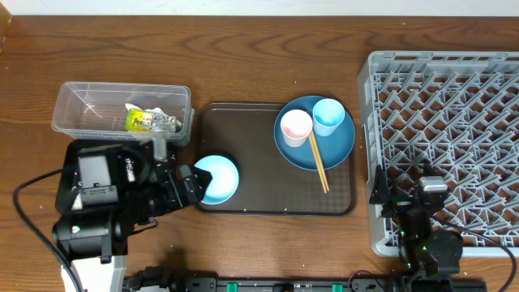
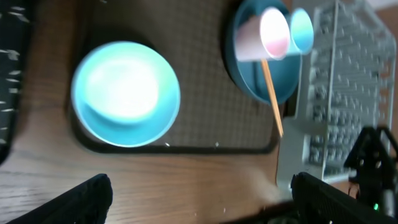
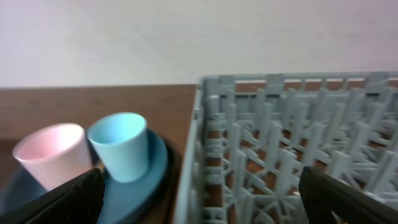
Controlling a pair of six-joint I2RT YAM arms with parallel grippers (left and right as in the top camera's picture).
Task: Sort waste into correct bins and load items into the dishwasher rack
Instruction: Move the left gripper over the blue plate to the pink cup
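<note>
I will move my left gripper outward past the bowl next, and then bring it down to the cup's rim there (image 1: 282, 126) (image 2: 262, 35).
The small light-blue bowl (image 1: 217, 178) (image 2: 126, 93) sits at the front left of the dark-brown serving tray (image 1: 259, 154). My left gripper (image 1: 193, 185) (image 2: 202, 202) hangs open just left of it, over bare wood, holding nothing. On the tray the blue plate (image 1: 315, 142) (image 2: 261, 74) carries a pinkish cup (image 1: 295, 127) (image 3: 53, 152), a light-blue cup (image 1: 328, 116) (image 3: 121, 146) and chopsticks (image 1: 318, 162) (image 2: 272, 96). The crumpled wrapper (image 1: 150, 120) lies in the clear tub (image 1: 81, 109). My right gripper (image 1: 399, 193) (image 3: 205, 199) stands open astride the left wall of the grey rack (image 1: 446, 122) (image 3: 292, 143).
A black surface with white flecks (image 2: 11, 74) shows at the left edge of the left wrist view, beside the serving tray. The left arm's body (image 1: 97, 203) covers the table's front left. Bare wood runs along the far side.
</note>
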